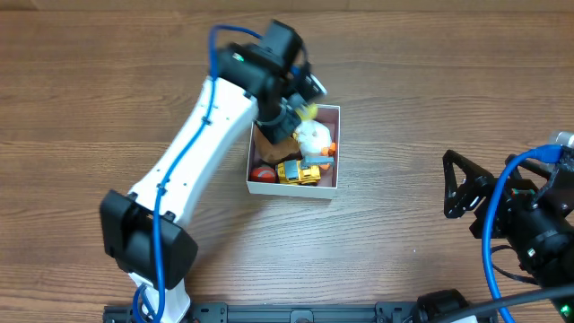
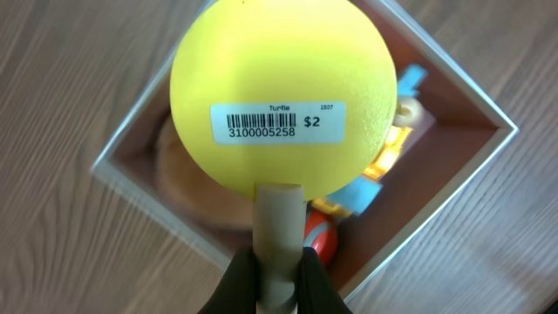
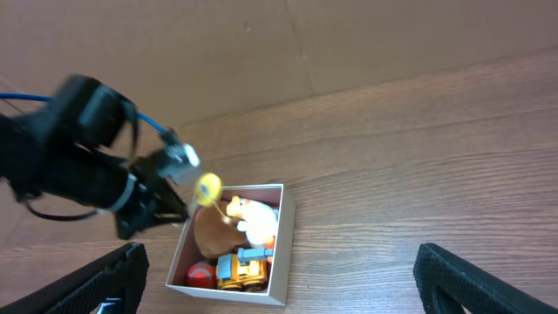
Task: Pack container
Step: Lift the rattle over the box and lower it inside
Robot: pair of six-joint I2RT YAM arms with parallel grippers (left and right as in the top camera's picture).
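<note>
Next, my left gripper moves back and down to the gap between brown plush and toy truck [image 1: 300,172], since the yellow rattle still hangs above the container.
The container [image 1: 330,188] is a white-walled square box at the table's middle, also in the right wrist view [image 3: 283,253] and the left wrist view [image 2: 471,139]. It holds a brown plush [image 3: 214,231], a white plush [image 1: 314,136], a yellow and blue toy truck [image 1: 300,172] and a red ball [image 1: 262,173]. My left gripper [image 2: 279,270] is shut on the grey stem of a flat, round yellow rattle drum [image 2: 279,87] with a barcode sticker, held over the container's far side [image 1: 308,109]. My right gripper [image 3: 279,283] is open and empty, well to the right of the container.
Brown wooden tabletop all round the container. The right arm [image 1: 529,215] sits at the right edge. A cardboard wall [image 3: 261,44] stands behind the table in the right wrist view.
</note>
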